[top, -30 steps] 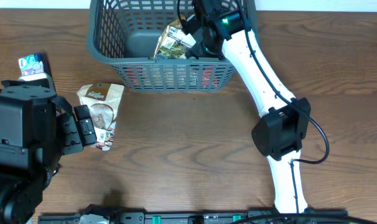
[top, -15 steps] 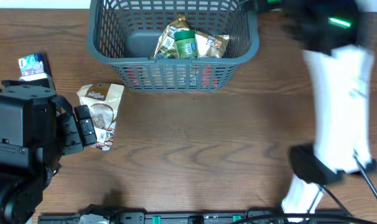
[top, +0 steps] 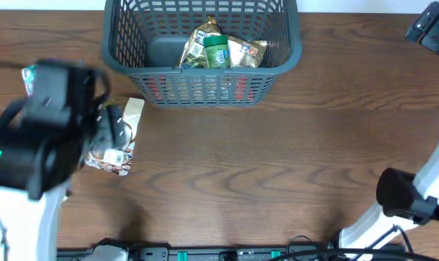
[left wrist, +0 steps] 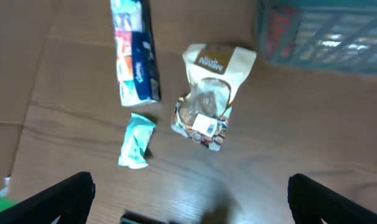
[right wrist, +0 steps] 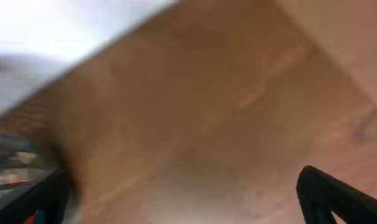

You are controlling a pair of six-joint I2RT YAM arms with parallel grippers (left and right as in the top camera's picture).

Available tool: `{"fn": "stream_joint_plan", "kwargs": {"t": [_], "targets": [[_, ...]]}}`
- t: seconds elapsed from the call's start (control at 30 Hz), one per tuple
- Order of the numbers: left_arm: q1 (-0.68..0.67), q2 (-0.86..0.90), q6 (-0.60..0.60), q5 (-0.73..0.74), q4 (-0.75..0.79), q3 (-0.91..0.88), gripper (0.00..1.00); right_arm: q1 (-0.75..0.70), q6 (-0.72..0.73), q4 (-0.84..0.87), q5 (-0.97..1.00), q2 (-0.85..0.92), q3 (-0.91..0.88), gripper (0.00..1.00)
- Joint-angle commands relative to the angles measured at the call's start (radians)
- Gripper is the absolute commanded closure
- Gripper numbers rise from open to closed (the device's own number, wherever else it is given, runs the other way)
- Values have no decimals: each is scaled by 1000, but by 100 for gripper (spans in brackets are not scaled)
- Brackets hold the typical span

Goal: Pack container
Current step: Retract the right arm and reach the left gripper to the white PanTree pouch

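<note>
The beige pouch still lies on the tabletop outside the dark grey container (top: 125, 61), so my open left gripper goes down onto the middle of the beige pouch (top: 129, 138) next.
The dark grey container (top: 125, 61) stands at the table's far edge with several snack packets (top: 218, 51) inside; a corner of it shows in the left wrist view (left wrist: 325, 34). A beige pouch (top: 129, 138) lies on the table left of centre, partly under my left arm; it also shows in the left wrist view (left wrist: 207, 93). My left gripper (left wrist: 188, 205) is open and empty, above the table near the pouch. My right gripper (right wrist: 188, 199) is open and empty over bare table; its arm sits at the far right of the overhead view (top: 429, 25).
A blue and white packet (left wrist: 135, 53) and a small teal packet (left wrist: 137, 142) lie left of the pouch. The blue packet peeks out by my left arm in the overhead view (top: 27, 72). The wooden table (top: 263, 167) spreads in front of the container.
My right arm has let go of a green-lidded jar in the container and swung away to the far right. My left arm has dipped a little and shifted slightly near the beige pouch.
</note>
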Motion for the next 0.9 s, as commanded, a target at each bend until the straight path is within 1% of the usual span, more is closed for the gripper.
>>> {"fn": "stream_joint_plan", "kwargs": {"t": [0.0,0.13,0.2,0.27,0.4,0.53,0.67,0.77,0.87], "targets": [[18,101,28,-6,60,-45,1,-23,6,13,4,16,-63,1],[94,144,29,3,186,-142,2,-43,-28,55,4,45,-165,1],[152,143,98,103,240,-204,2,-53,-29,71,4,61,-213,1],[227,142,196,266,282,-273,2,-58,-37,95,3,71,-261,1],[357,143,307,414,361,-398,1,-60,-62,154,-5,77,-352,1],[464,157,418,528,458,-537,2,-61,-70,195,-5,77,-415,1],[519,184,433,570,585,-673,2,-61,-81,216,-12,77,-450,1],[518,214,440,573,665,-735,1,-61,-81,216,-12,77,-452,1],[501,259,453,571,709,-755,2,-61,-90,219,-21,77,-452,1]]}}
